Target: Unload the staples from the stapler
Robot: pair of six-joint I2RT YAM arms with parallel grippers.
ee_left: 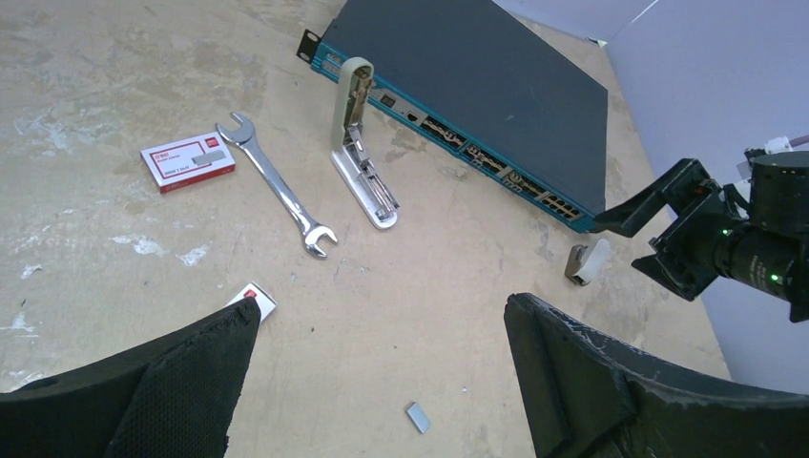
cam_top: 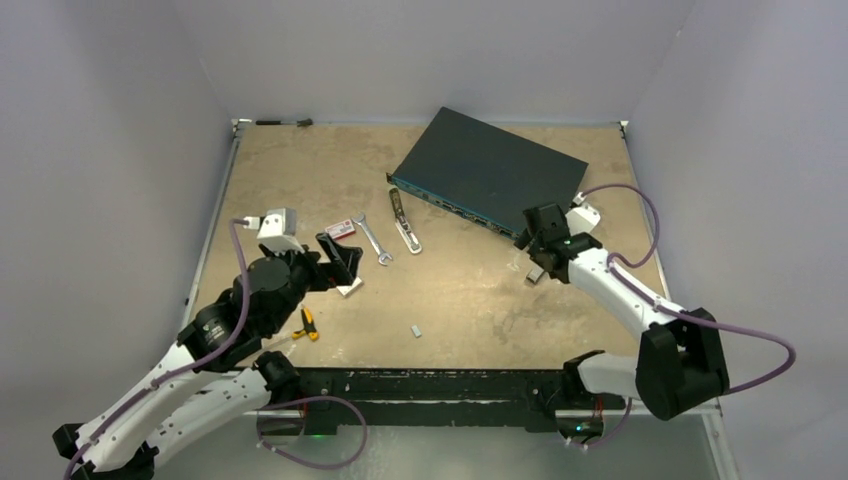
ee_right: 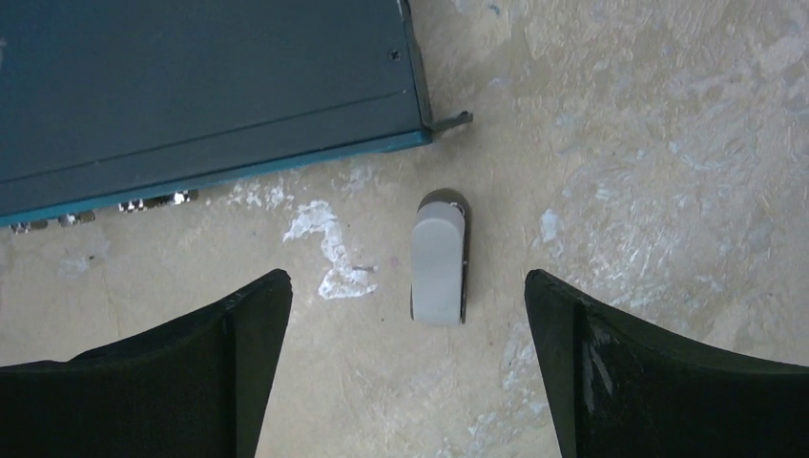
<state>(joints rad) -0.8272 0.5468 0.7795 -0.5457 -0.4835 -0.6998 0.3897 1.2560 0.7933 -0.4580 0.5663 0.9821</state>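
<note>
My right gripper will next move down and close its fingers across the long sides of the stubby grey piece (cam_top: pixel 535 275) (ee_right: pixel 439 258), which is below it and already lined up with the gap between the open fingers.
The stapler (cam_top: pixel 403 226) lies hinged open left of the switch. In the left wrist view its pale top (ee_left: pixel 355 95) stands up and its silvery channel (ee_left: pixel 370 189) lies flat. One small silvery staple strip (cam_top: pixel 416 330) lies on the bare table nearer me, also in the left wrist view (ee_left: pixel 418 417). My left gripper (cam_top: pixel 345 262) is open and empty, its fingers (ee_left: pixel 382 310) above the table, apart from the strip. My right gripper (cam_top: pixel 537 248) is open and empty, hovering over a stubby grey piece (ee_right: pixel 439 258) that lies between its fingers (ee_right: pixel 405 286).
A dark teal network switch (cam_top: pixel 490 170) lies at the back right. A wrench (cam_top: pixel 375 240) and a red-and-white box (cam_top: pixel 341 230) lie left of the stapler. A small white box (cam_top: pixel 348 290) lies under my left fingers. A yellow-handled tool (cam_top: pixel 306 325) lies by the left arm.
</note>
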